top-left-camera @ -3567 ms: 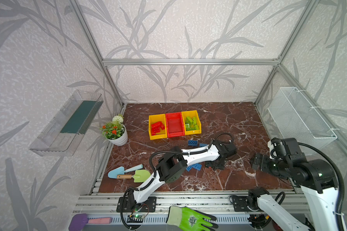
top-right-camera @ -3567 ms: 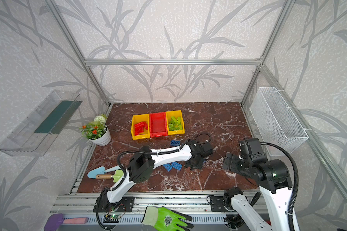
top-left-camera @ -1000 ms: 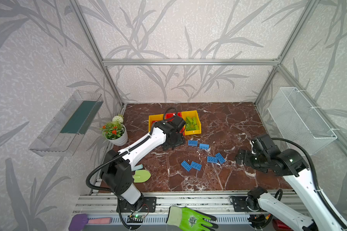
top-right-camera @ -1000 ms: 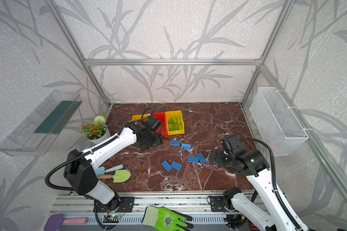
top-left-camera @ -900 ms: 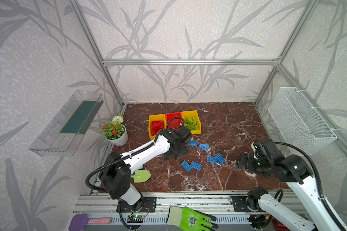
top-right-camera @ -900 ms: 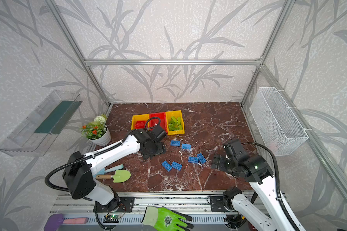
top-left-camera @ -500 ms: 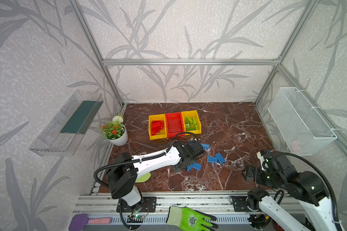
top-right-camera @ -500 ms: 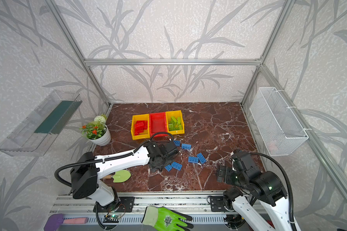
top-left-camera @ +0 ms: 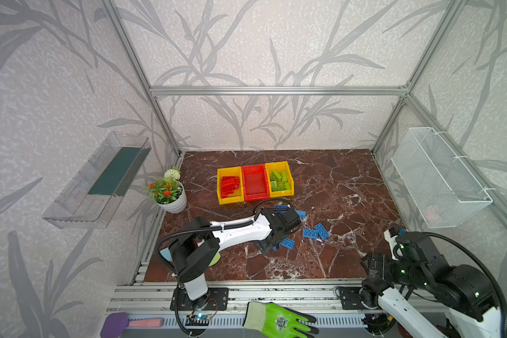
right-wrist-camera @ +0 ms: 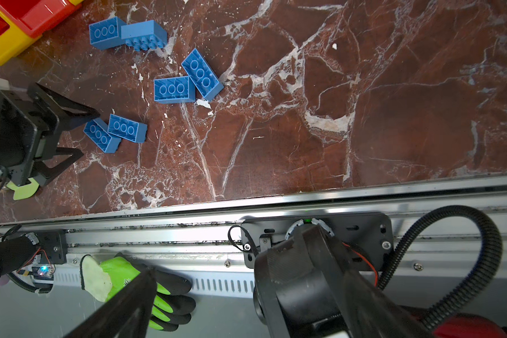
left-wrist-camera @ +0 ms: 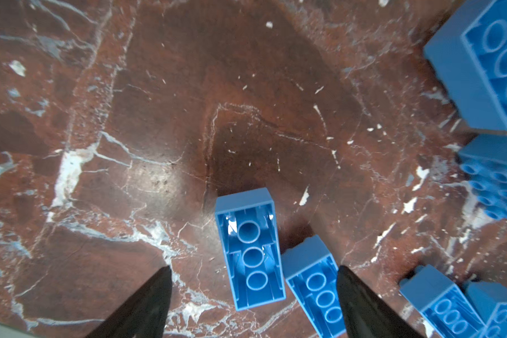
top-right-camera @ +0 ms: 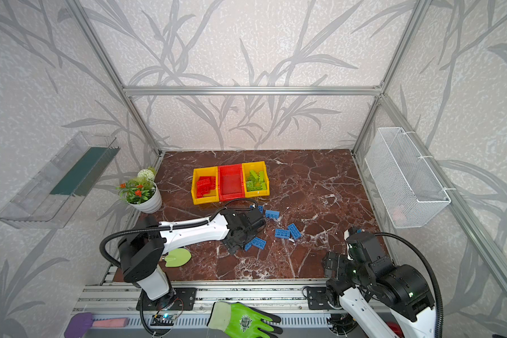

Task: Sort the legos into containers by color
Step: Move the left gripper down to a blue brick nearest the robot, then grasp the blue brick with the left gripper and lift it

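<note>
The left gripper lowers next onto the upturned blue lego between its open fingers, down along the lego's long sides, since those sides face the fingers.
Three joined containers stand at the back: a yellow bin (top-left-camera: pixel 230 200) with red legos (top-left-camera: pixel 230 185), a red bin (top-left-camera: pixel 256 197) showing no bricks, and a yellow bin (top-left-camera: pixel 281 193) with green legos (top-left-camera: pixel 279 180). Several blue legos (top-left-camera: pixel 309 233) (top-right-camera: pixel 282 233) lie loose on the marble floor. My left gripper (top-left-camera: pixel 271 244) (left-wrist-camera: pixel 253 292) hangs open low over two upturned blue bricks; one brick (left-wrist-camera: pixel 251 251) lies between its fingers, untouched. My right gripper (top-left-camera: pixel 372 263) (right-wrist-camera: pixel 246 307) is open and holds nothing, drawn back at the front right over the rail.
A flower pot (top-left-camera: pixel 170 194) stands at the left wall and a green toy shovel (top-right-camera: pixel 177 257) lies under the left arm. A green glove (top-left-camera: pixel 275 320) rests on the front rail. A wire basket (top-left-camera: pixel 439 181) and a clear tray (top-left-camera: pixel 100 181) hang on the side walls.
My left arm has swung from the bins down to the blue bricks near the floor's middle. My right arm has pulled back toward the front right corner. Both grippers stayed open.
</note>
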Controlling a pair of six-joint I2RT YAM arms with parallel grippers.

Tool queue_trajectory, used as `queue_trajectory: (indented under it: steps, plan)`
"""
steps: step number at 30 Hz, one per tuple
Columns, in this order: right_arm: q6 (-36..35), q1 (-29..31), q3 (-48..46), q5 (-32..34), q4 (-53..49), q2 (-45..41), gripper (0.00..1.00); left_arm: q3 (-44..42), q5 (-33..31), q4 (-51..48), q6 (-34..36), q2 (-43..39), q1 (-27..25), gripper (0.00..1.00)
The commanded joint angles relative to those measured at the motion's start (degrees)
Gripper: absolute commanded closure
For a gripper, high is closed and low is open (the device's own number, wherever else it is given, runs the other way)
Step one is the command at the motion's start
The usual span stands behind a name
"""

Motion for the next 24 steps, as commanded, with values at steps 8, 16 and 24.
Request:
queue_trajectory:
  steps: [8, 16, 24]
  plan:
    - [-1.3, 0.2, 1.3, 1.9, -3.2, -0.5, 0.01, -5.1, 3.2, 4.1, -4.4, 1.6, 2.3, 0.15]
    - [-2.0, 0.2, 0.3, 1.7, -2.6, 0.5, 0.01, -5.2, 4.2, 3.3, -3.7, 1.5, 3.3, 0.22]
    - [-3.1, 0.2, -0.3, 0.7, -0.1, 2.7, 0.01, -6.2, 6.2, 3.1, -2.9, 2.4, 3.2, 0.56]
